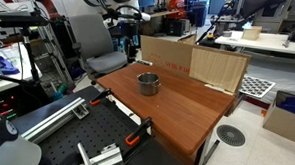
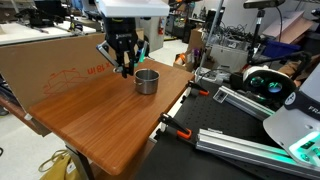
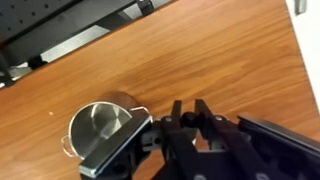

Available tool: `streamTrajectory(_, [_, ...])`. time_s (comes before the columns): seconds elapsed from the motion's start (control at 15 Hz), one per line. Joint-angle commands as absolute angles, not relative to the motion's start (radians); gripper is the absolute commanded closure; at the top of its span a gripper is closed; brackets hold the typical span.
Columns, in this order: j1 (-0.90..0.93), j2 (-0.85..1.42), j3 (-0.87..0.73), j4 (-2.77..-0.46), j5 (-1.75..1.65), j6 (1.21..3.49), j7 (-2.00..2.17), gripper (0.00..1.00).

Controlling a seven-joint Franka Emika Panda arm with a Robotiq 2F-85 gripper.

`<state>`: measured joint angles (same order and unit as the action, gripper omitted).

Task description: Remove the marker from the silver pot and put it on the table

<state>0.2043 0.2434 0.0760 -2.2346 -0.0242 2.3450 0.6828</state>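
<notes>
My gripper will next go down to the clear, bare tabletop patch below it, beside the silver pot and outside the pot's rim, and let go of the marker [image 3: 190, 118].
The silver pot [image 2: 147, 81] stands on the reddish-brown table [image 2: 100, 125]; it also shows in an exterior view [image 1: 148, 84] and in the wrist view [image 3: 100, 125]. Its inside looks empty in the wrist view. My gripper [image 2: 122, 66] hangs well above the table, just beside the pot and clear of its rim. In the wrist view the gripper [image 3: 190, 112] has its fingers closed on a small dark round end, the marker [image 3: 190, 118]. The rest of the marker is hidden by the fingers.
Cardboard panels [image 1: 193, 61] stand along the table's far edge, close behind the pot, and show as a brown wall [image 2: 50, 60] in an exterior view. Black rails with orange clamps [image 2: 176, 128] run along one table side. An office chair [image 1: 97, 45] stands off the table.
</notes>
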Motion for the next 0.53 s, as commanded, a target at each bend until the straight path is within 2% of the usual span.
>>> streamTrajectory(0.0, [0.248, 0.31, 0.055, -2.167, -0.097, 2.347, 0.754, 0.95])
streamTrajectory(0.47, [0.32, 0.448, 0.015, -2.038, -0.198, 2.317, 0.831, 0.95])
